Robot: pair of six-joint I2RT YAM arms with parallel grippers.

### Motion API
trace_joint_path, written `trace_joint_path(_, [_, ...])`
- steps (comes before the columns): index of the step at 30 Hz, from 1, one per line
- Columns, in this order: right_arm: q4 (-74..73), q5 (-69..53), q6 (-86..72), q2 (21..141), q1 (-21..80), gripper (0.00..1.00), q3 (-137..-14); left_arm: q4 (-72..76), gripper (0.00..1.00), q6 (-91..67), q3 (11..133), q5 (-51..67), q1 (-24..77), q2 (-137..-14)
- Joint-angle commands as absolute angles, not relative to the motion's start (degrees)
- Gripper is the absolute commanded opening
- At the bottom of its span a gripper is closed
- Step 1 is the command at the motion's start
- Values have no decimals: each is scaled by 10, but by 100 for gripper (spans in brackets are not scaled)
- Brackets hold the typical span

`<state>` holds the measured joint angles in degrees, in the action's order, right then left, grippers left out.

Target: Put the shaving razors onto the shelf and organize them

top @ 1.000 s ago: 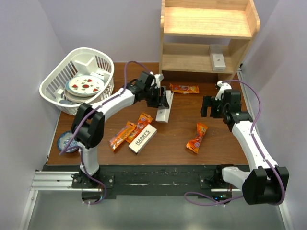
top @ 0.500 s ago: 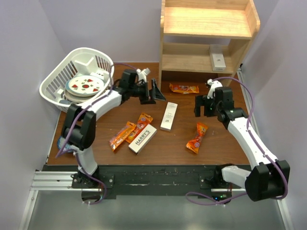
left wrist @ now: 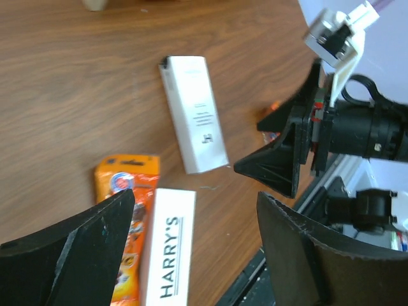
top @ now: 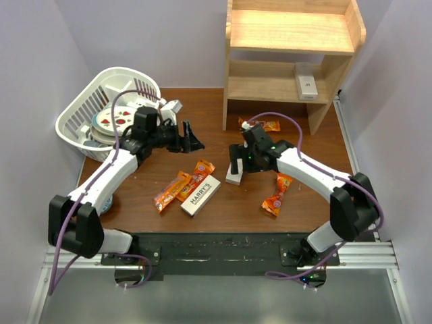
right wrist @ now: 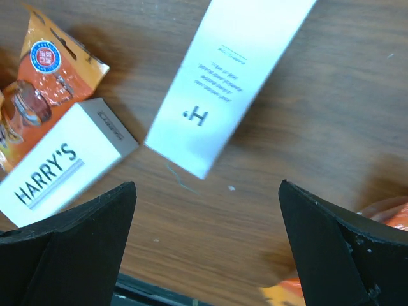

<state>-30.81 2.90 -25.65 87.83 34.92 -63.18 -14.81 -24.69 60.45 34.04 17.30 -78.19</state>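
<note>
The razor box is slanted to my open fingers, so I need to turn my right gripper in line with it next. Then I need to lower the gripper to the box's H' end.
One H' razor box [top: 233, 178] lies flat mid-table, also in the left wrist view [left wrist: 194, 113] and the right wrist view [right wrist: 229, 76]. My right gripper [top: 236, 163] hovers open just above its near end [right wrist: 207, 186], not touching it. A HARRY'S razor box [top: 201, 195] lies to the near left [left wrist: 171, 255] [right wrist: 60, 169]. A third razor box [top: 307, 84] lies on the lower level of the wooden shelf [top: 270, 88]. My left gripper [top: 190, 140] is open and empty, left of the mid-table box [left wrist: 196, 199].
A white basket [top: 81, 111] with plates stands at the back left. Orange snack packets lie by the shelf foot [top: 268, 125], right of centre [top: 277, 194] and beside the HARRY'S box [top: 185, 182]. The shelf's top level [top: 290, 30] holds nothing.
My left gripper let go of the H' box, which now lies flat, and drew back to the left. My right gripper swung left and now hangs over that box.
</note>
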Motion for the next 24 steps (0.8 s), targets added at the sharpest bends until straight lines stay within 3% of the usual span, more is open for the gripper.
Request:
trace_joint_path(1, [-355, 148, -382, 910, 391, 99, -707, -156, 83, -221, 575, 330, 115, -738])
trace_joint_path(12, [-431, 253, -490, 1012, 442, 99, -772, -164, 83, -234, 543, 337, 34, -688])
trace_joint_path(24, [-404, 243, -481, 1073, 446, 93, -797, -131, 83, -271, 497, 356, 10, -673])
